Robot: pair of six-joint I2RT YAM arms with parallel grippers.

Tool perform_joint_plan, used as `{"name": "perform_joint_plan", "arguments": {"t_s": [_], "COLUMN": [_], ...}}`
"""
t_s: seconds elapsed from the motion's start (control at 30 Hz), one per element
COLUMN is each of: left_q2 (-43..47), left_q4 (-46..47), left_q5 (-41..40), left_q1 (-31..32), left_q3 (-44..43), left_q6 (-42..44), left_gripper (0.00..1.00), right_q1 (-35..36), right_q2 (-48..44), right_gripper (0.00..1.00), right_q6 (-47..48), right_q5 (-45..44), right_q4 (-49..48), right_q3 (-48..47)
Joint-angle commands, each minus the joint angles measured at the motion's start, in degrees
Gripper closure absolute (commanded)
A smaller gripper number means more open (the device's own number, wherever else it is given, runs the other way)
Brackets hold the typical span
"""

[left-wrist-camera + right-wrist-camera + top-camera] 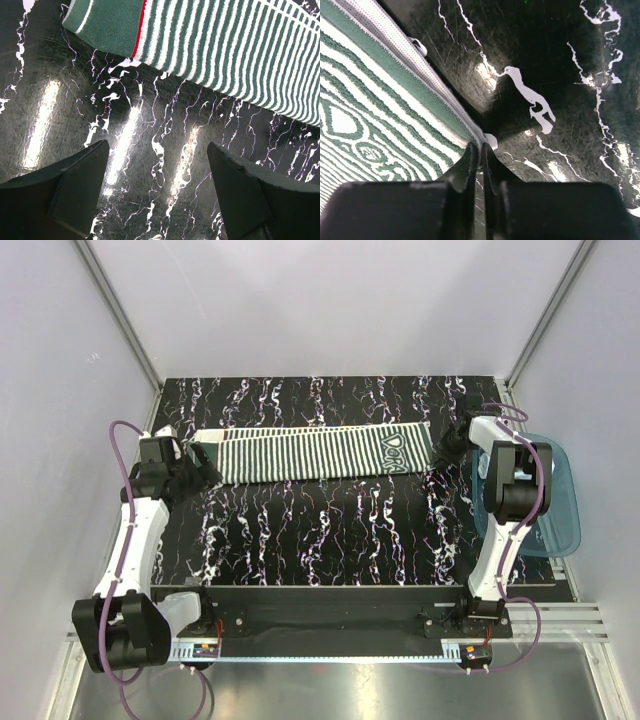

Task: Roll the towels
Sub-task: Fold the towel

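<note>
Next, my right gripper lifts over toward the towel's plain green end (210,451), to its left in the top view, and releases, since the towel lies flat.
The striped towel (310,454), dark green and white with a lettered right end, lies flat and stretched across the far part of the table. My right gripper (440,452) is shut on its right corner; the wrist view shows the jaws (481,150) pinching the white hem of the striped towel (380,95). My left gripper (195,478) is open and empty beside the towel's left end; in the left wrist view the gripper (157,152) hovers over bare table with the striped towel (225,45) just beyond its fingers. The plain white towel is rolled up in the blue tray, partly hidden by the right arm.
A translucent blue plastic tray (558,510) sits at the right edge of the black marbled table (330,530), under the right arm. White walls close the sides and back. A metal rail runs along the near edge.
</note>
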State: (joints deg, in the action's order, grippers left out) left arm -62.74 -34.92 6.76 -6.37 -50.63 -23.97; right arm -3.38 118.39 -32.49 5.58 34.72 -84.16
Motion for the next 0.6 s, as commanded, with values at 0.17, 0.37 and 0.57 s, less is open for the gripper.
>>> {"name": "perform_joint_plan", "arguments": {"t_s": [0.17,0.37,0.57], "left_q2": [0.1,0.5,0.8], "left_q4": [2.9,3.3,3.8], "left_q5": [0.7,2.1,3.5], "left_q1": [0.3,0.3,0.3], "left_q3": [-0.2,0.0,-0.2], "left_q6": [0.7,0.6,0.4], "left_gripper": [0.16,0.16,0.16], "right_q1": [-0.1,0.0,7.6], "right_q2": [-2.4,-7.3,-6.4], "right_gripper": [1.0,1.0,1.0], "right_q6": [0.8,1.5,4.4], "right_q5": [-1.4,-0.4,3.9], "right_q4": [1.1,6.8,14.6], "right_q3": [-2.8,-10.4,-23.1]}}
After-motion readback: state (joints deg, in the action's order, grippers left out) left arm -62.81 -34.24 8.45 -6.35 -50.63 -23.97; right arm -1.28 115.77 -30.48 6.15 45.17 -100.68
